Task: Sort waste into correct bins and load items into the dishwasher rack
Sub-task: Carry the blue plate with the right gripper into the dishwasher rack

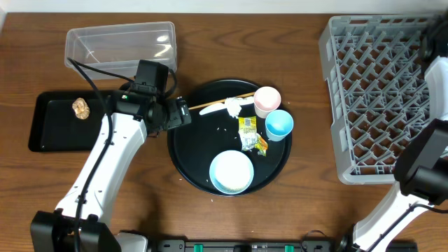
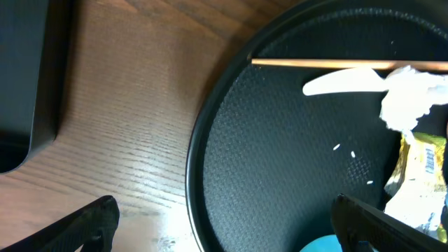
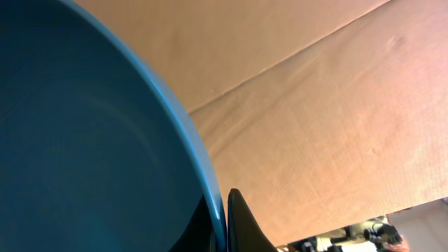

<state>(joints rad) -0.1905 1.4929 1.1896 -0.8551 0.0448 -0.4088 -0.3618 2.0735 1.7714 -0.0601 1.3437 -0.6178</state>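
Observation:
The right gripper lowers the dark-blue bowl (image 3: 84,140) onto the grey rack's side beneath my arm next and releases the bowl's rim, since the visible slots stand empty.
My left gripper (image 1: 178,112) is open and empty, low over the left rim of the round black tray (image 1: 183,171); its fingers straddle that rim in the left wrist view (image 2: 227,231). On the round tray lie the crumpled white tissue (image 1: 234,106) (image 2: 409,98), the yellow-green wrapper (image 1: 250,133) (image 2: 420,178), loose rice grains (image 2: 350,154), the pink cup (image 1: 267,100), the light-blue cup (image 1: 278,124) and the white bowl (image 1: 232,171). The brown lump (image 1: 81,108) lies in the shallow black tray (image 1: 49,129). My right gripper (image 3: 222,224) is shut on the rim of the dark-blue bowl (image 3: 84,140); both are out of the overhead view.
The clear tub (image 1: 119,43) stands at the back left, empty. The grey rack (image 1: 371,98) fills the right side, with my right arm (image 1: 434,63) over its far right corner. A chopstick (image 1: 224,102) and a white knife (image 2: 343,82) lie on the round tray.

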